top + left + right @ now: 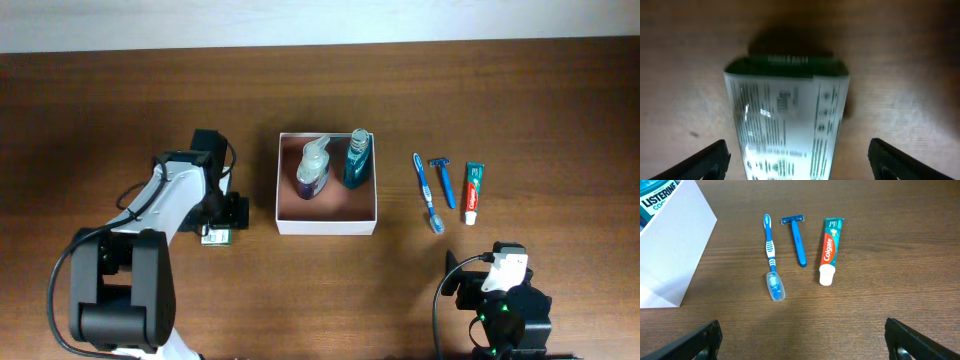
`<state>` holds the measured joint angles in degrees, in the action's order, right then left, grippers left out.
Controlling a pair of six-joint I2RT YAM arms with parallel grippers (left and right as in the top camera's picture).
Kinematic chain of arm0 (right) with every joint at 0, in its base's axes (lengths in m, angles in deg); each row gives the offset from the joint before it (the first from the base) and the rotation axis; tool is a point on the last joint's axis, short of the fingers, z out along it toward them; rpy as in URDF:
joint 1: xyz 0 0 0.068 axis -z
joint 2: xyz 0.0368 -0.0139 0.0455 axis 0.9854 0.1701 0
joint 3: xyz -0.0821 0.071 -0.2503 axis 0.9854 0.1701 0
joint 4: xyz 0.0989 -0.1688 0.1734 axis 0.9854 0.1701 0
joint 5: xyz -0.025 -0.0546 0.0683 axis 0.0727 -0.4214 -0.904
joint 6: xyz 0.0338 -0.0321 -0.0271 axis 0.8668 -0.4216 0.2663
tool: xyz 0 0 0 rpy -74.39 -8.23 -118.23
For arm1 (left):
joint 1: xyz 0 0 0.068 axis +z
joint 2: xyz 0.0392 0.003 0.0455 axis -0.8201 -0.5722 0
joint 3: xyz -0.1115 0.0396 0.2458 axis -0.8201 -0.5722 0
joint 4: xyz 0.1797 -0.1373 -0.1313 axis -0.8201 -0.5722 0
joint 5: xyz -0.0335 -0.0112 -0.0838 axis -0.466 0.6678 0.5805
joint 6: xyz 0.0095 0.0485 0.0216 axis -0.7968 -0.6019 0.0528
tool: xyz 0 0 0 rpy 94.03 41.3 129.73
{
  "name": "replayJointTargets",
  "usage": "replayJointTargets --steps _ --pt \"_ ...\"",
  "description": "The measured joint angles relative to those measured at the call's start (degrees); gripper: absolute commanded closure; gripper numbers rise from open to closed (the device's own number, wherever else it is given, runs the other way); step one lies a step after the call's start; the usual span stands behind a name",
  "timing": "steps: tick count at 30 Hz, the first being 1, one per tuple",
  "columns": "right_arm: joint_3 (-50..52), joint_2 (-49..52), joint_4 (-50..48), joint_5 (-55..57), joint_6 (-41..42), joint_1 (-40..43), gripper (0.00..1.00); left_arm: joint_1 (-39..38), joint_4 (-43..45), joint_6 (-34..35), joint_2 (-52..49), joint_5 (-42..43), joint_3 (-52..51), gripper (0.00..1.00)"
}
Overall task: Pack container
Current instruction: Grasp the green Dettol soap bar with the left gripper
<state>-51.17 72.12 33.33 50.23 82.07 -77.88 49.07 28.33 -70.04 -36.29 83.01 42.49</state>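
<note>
The green-and-white packet already lies lengthwise between the open fingers of my left gripper, so I should next lower that gripper slightly and close it across the packet's long sides.
The container [326, 223] is a square white-walled box with a brownish-pink inside at the table's middle; its white wall shows in the right wrist view [675, 250]. Inside stand a clear pump bottle [313, 168] and a teal mouthwash bottle [357, 159]. A green-and-white packet [216, 237] lies on the table left of the box. My left gripper [799, 162] is open, low over the packet [787, 120], one finger on each side, not touching. My right gripper [802, 342] is open and empty near the front edge, short of the toothbrush [771, 255], razor [797, 237] and toothpaste [829, 250].
The toothbrush [428, 192], razor [444, 181] and toothpaste tube [472, 192] lie side by side right of the box. The left arm's base [120, 290] stands at the front left, the right arm's base [505, 315] at the front right.
</note>
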Motion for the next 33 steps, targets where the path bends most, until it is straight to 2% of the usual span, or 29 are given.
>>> replayJointTargets --steps 1,6,7,9,10,19,24,26,28,30,33 --pt "0.0 0.0 0.0 0.0 0.0 0.0 0.01 0.0 0.8 0.0 0.0 -0.1 0.0 0.16" --pt "0.0 0.0 0.0 0.0 0.0 0.0 0.01 0.0 3.8 -0.2 0.0 -0.2 -0.6 0.19" --pt "0.0 0.0 0.0 0.0 0.0 0.0 0.01 0.0 4.1 -0.2 0.0 -0.2 -0.9 0.22" --pt "0.0 0.0 0.0 0.0 0.0 0.0 0.01 0.0 4.5 -0.3 0.0 -0.2 -1.3 0.35" --pt "0.0 0.0 0.0 0.0 0.0 0.0 0.01 0.0 4.5 -0.1 0.0 -0.2 -1.4 0.37" --pt "0.0 0.0 0.0 0.0 0.0 0.0 0.01 0.0 6.7 -0.4 -0.7 -0.4 -2.7 0.37" --pt "0.0 0.0 0.0 0.0 0.0 0.0 0.01 0.0 6.5 -0.8 -1.4 -0.2 -2.8 0.54" --pt "0.0 0.0 0.0 0.0 0.0 0.0 0.01 0.0 3.4 -1.2 -1.4 -0.4 -2.3 0.64" --pt "0.0 0.0 0.0 0.0 0.0 0.0 0.01 0.0 -1.2 -1.6 -1.7 -0.3 -1.4 0.69" --pt "0.0 0.0 0.0 0.0 0.0 0.0 0.01 0.0 -6.4 -1.9 -2.3 -0.4 1.5 0.72" --pt "0.0 0.0 0.0 0.0 0.0 0.0 0.01 -0.3 -15.5 -3.8 -2.5 0.3 12.4 0.72"
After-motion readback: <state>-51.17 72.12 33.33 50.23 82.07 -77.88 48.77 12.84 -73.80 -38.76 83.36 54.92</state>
